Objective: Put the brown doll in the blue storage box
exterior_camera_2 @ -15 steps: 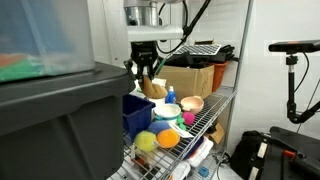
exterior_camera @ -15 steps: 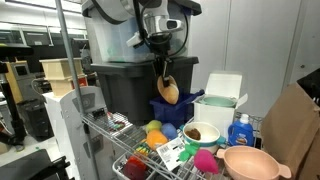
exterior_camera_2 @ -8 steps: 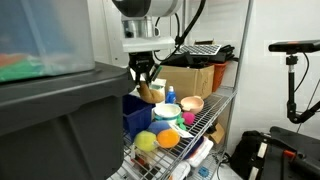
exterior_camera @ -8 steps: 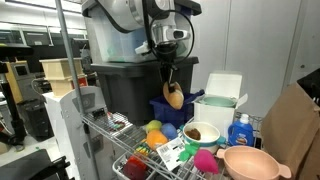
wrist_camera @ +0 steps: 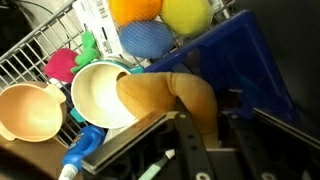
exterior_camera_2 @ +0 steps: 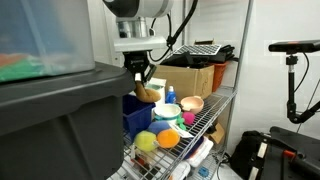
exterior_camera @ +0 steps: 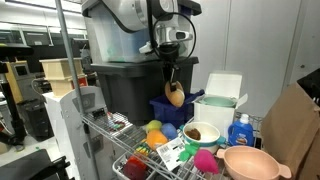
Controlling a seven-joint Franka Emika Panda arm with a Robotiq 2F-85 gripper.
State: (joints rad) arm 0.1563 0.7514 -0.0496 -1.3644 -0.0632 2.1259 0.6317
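One end of the brown doll still sticks out past the rim of the box. My gripper needs to move farther over the blue storage box's opening [exterior_camera: 163, 101] [wrist_camera: 236, 72] next and release the doll there.
My gripper [exterior_camera: 170, 76] is shut on the brown doll [exterior_camera: 175, 96], a tan oval plush that hangs from the fingers. It hangs just above the blue storage box [exterior_camera: 166, 112], which stands on the wire shelf beside a big dark tote. In an exterior view the doll [exterior_camera_2: 148, 93] is over the box's top edge [exterior_camera_2: 137, 112]. In the wrist view the doll [wrist_camera: 170, 98] runs out from between the dark fingers [wrist_camera: 205, 130], with the blue box's wall [wrist_camera: 240, 55] right behind it.
A large dark grey tote [exterior_camera: 125, 85] stands next to the box. On the wire shelf [exterior_camera: 125, 150] lie coloured balls [exterior_camera: 155, 130], a white cup with brown filling [exterior_camera: 200, 132], a pink bowl [exterior_camera: 250, 163], a white-capped blue bottle [exterior_camera: 240, 130] and a white box [exterior_camera: 220, 105].
The arm has carried the doll sideways toward the blue box and slightly lower; the doll stays held in the shut fingers.
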